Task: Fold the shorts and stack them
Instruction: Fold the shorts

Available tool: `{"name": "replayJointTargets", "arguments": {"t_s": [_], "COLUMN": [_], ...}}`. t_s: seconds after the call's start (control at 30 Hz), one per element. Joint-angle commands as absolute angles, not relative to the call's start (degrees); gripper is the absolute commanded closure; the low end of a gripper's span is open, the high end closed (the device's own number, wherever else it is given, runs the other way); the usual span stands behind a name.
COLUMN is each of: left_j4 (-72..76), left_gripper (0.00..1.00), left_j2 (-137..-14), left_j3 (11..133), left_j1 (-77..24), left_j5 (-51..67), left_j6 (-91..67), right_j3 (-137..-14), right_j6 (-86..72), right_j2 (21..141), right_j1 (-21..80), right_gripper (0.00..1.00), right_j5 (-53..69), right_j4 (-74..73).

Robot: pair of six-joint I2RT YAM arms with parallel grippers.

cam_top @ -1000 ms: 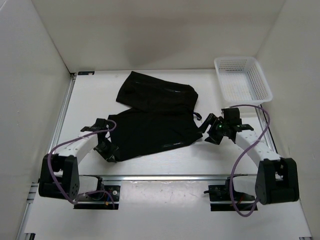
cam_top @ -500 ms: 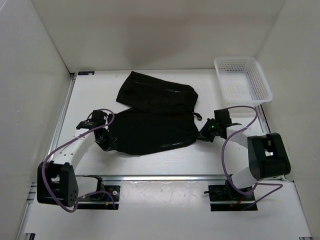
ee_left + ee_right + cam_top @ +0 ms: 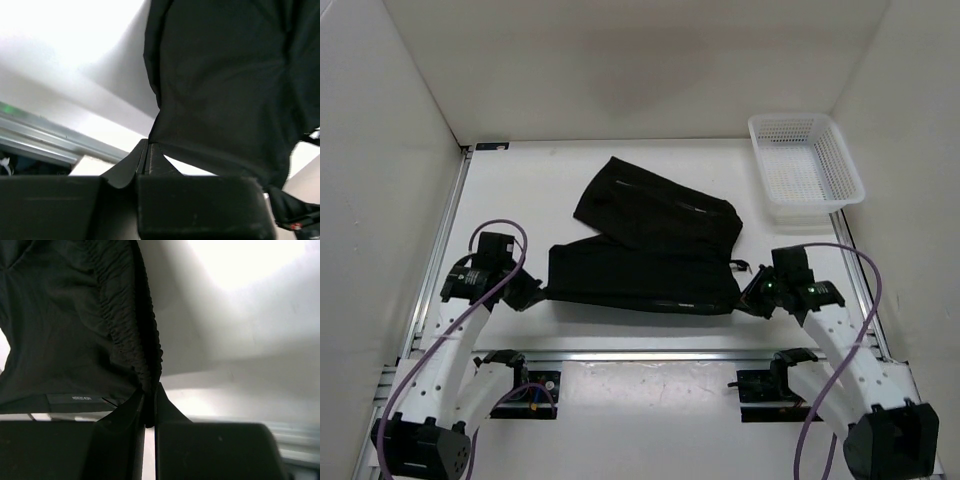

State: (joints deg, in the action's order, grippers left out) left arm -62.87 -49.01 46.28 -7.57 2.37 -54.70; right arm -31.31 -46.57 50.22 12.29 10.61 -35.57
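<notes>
I should move the waistband outward with my right gripper and let it go over the far corner nearest the basket, because the far end of the waistband already lies there.
The black shorts [image 3: 650,245] hang stretched between my two grippers above the table, the near leg pulled taut and the far leg trailing toward the back. My left gripper [image 3: 527,291] is shut on the hem corner of the shorts [image 3: 220,90] at their left end. My right gripper [image 3: 752,297] is shut on the gathered elastic waistband of the shorts [image 3: 70,330] at their right end. In the right wrist view the ruffled band runs down between the fingertips [image 3: 164,407]. A small drawstring tip [image 3: 739,266] dangles near the right gripper.
A white mesh basket [image 3: 804,165] stands at the back right of the table. White walls close the left, back and right sides. A metal rail [image 3: 650,355] runs along the near edge, between the arm bases.
Both grippers closed on the shorts' ends, and the left has pulled upward and the right slightly toward the near edge, stretching the fabric. The shorts shifted a little to the right.
</notes>
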Motion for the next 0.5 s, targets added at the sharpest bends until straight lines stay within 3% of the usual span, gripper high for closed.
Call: {"name": "replayJointTargets", "arguments": {"t_s": [0.0, 0.17, 0.47], "left_j4": [-65.57, -64.16, -60.13], "left_gripper": [0.9, 0.9, 0.9], "left_j2": [-47.98, -58.07, -88.56], "left_j3": [50.52, 67.88, 101.11], "left_j1": [-7.12, -8.35, -10.01], "left_j5": [2.2, 0.44, -2.9], "left_j6": [-54.32, -49.06, -42.9], "right_j3": [-30.94, -37.95, -56.31], "right_j6": [-48.77, -49.31, -44.58], "right_j2": [43.35, 40.87, 58.41], "right_j1": [12.3, 12.3, 9.68], "right_gripper": [1.0, 1.0, 1.0], "right_j5": [8.09, 4.31, -2.72], "right_j4": [-49.03, -55.18, -54.24]}}
